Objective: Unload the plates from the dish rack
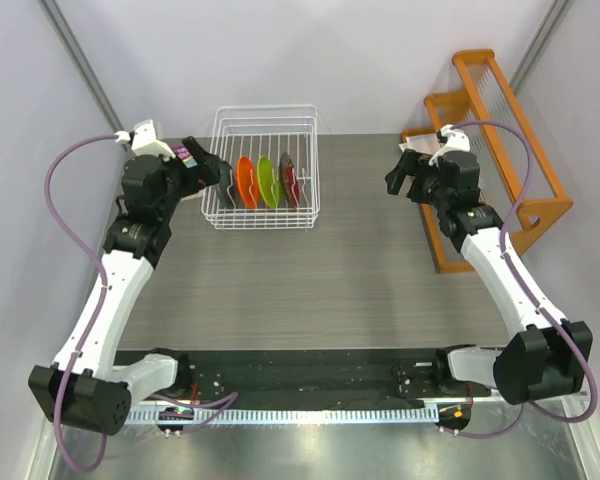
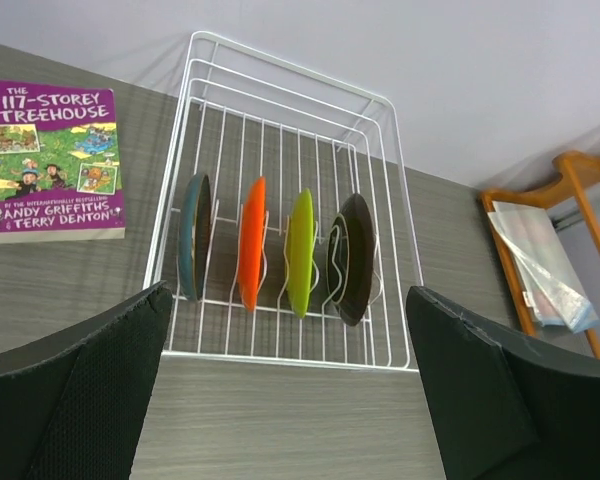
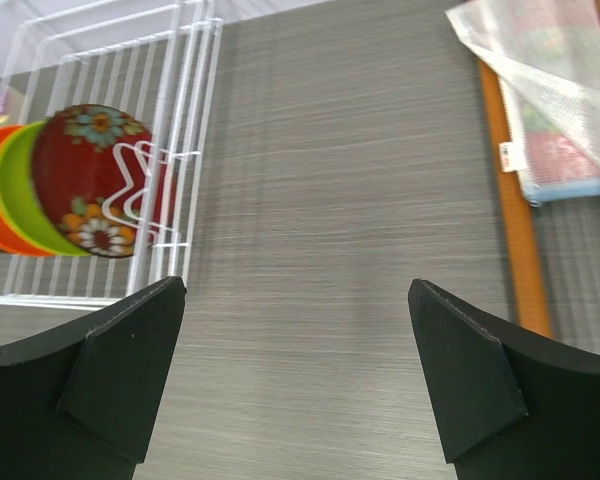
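The red floral plate's upper rim (image 1: 286, 172) (image 2: 360, 250) is below my left gripper and to its right in the top view, so the gripper next crosses the rack, descends and closes.
The white wire dish rack (image 1: 265, 120) stands at the back middle of the table. Four plates stand on edge in it: dark teal-grey (image 1: 226, 190), orange (image 1: 246, 182), lime green (image 1: 268, 181) and dark red floral (image 1: 290, 180). My left gripper (image 1: 220, 178) is open and empty at the rack's left side. In the left wrist view (image 2: 288, 295) the rack (image 2: 290, 358) holds the teal-grey (image 2: 193, 237), orange (image 2: 251, 243), green (image 2: 300, 252) and dark red (image 2: 353, 258) plates. My right gripper (image 1: 400, 178) is open and empty, well right of the rack. In the right wrist view (image 3: 296, 285) the red floral plate (image 3: 95, 180) faces it.
An orange wooden rack (image 1: 500, 150) stands at the back right and holds a clear plastic bag (image 3: 550, 90). A purple book (image 2: 52, 160) lies left of the wire rack, mostly hidden under my left arm in the top view. Bare table lies between the two racks.
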Available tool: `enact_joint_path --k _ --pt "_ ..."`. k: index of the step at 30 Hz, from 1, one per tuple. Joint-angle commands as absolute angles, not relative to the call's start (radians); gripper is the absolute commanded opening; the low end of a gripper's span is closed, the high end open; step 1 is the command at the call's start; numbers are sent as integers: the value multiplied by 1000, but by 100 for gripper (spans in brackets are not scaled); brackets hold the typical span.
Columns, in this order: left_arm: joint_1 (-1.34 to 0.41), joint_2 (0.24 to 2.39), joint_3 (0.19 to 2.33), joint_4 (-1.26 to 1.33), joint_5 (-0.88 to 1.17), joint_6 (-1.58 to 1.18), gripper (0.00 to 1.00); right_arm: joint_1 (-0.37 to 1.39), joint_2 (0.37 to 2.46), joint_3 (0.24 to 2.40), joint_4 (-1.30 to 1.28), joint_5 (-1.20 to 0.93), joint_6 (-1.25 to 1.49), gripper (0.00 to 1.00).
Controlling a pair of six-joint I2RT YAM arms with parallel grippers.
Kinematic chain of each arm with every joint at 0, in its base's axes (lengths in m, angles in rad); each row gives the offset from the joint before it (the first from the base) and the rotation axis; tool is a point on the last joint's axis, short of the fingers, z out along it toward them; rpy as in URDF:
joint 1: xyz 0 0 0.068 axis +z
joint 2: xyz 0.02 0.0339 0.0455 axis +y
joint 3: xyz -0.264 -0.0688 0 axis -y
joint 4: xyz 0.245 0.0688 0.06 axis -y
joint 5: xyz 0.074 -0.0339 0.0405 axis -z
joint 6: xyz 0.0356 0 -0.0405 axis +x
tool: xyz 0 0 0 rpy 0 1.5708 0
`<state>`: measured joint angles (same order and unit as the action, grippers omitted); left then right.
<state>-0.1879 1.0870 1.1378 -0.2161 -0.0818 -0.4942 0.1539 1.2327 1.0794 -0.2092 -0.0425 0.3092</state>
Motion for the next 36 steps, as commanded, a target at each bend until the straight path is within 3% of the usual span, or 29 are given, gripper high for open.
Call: enact_joint_path --k 1,13,16,26,36 --pt "-189 1153 1196 -186 -43 -463 100 156 1281 1131 -216 49 261 100" --pt "-195 1528 1348 -69 156 -523 98 155 1423 1203 -235 52 264 100" --pt "-221 1640 1402 -41 130 -528 91 155 1445 1203 -235 37 267 100" --pt "-368 1891 1673 -78 -23 -456 93 155 1525 1213 -238 26 261 100" --pt "-425 1970 1701 -133 -175 -453 89 155 1529 1207 -238 41 261 100"
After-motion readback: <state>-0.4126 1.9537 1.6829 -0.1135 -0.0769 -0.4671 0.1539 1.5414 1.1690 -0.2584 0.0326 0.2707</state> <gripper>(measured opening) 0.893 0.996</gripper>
